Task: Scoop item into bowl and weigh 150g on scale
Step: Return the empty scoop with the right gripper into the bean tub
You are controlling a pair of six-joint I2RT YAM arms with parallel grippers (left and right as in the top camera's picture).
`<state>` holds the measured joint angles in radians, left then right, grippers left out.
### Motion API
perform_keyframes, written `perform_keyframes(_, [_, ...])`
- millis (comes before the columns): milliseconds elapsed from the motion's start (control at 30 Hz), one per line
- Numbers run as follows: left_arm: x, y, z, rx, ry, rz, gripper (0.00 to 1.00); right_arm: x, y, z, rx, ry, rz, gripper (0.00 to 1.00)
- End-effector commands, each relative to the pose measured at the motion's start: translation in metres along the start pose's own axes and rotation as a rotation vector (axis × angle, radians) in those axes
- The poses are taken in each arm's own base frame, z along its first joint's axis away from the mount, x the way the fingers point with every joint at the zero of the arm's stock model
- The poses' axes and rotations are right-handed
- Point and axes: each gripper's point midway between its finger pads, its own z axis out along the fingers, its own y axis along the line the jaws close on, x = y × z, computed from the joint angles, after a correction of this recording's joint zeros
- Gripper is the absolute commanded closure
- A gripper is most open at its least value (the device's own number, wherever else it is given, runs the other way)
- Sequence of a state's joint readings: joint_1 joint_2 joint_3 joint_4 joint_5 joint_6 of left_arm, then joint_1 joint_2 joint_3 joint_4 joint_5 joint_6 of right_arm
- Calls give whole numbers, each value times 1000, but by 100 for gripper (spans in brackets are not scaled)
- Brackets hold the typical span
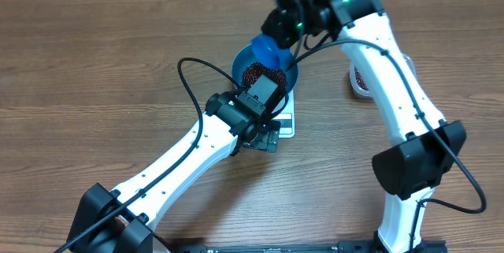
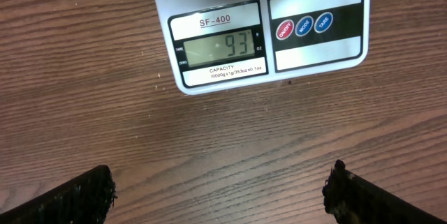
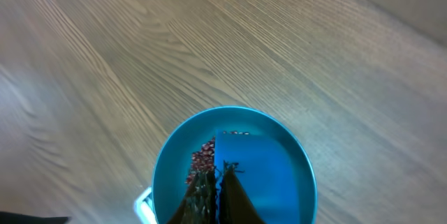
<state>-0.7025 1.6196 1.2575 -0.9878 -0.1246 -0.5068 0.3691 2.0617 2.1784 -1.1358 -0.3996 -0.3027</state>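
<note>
I will next move my right gripper away from the bowl and over to the clear tub, then lower the small blue scoop onto the red beans inside (image 1: pixel 361 80).
The blue bowl (image 1: pixel 293 79) stands on the white scale (image 1: pixel 287 120), with dark red beans (image 1: pixel 260 70) spread over the middle of its bottom. My right gripper (image 1: pixel 279 34) hangs over the bowl, shut on a small blue scoop (image 1: pixel 268 50). From the right wrist, the closed fingers (image 3: pixel 209 196) point down into the bowl (image 3: pixel 167 175), with beans (image 3: pixel 202 160) to their left and the scoop (image 3: pixel 255 175) to their right. My left gripper (image 2: pixel 220 196) is open over bare table just in front of the scale (image 2: pixel 318 56), whose display (image 2: pixel 220 46) reads 93.
A clear tub (image 1: pixel 360 79) holding red beans sits right of the bowl, mostly hidden behind the right arm. A black cable loops over the table left of the bowl (image 1: pixel 189 79). Wood tabletop surrounds the scale.
</note>
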Motion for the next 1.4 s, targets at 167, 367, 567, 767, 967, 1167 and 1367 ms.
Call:
perform_keyframes(167, [-8, 1, -9, 2, -38, -24, 0, -18, -34, -74, -191, -197, 195, 96])
perform_keyframes(367, [-8, 1, -9, 2, -38, -24, 0, 6, -81, -96, -115, -190, 304, 96])
perform_keyframes(567, [-8, 1, -9, 2, -38, -24, 0, 50, -139, -115, 95, -107, 431, 96])
perform_keyframes(767, [-8, 1, -9, 3, -38, -24, 0, 98, -182, -135, 307, 15, 532, 96])
perform_keyframes(967, [-8, 1, -9, 2, -38, -24, 0, 137, -208, -137, 480, 141, 564, 96])
perform_keyframes(1167, [-8, 1, -9, 2, -38, -24, 0, 151, -222, -127, 535, 171, 564, 96])
perform_keyframes(1367, [-8, 1, -9, 2, -38, -24, 0, 165, -223, -114, 521, 201, 577, 96])
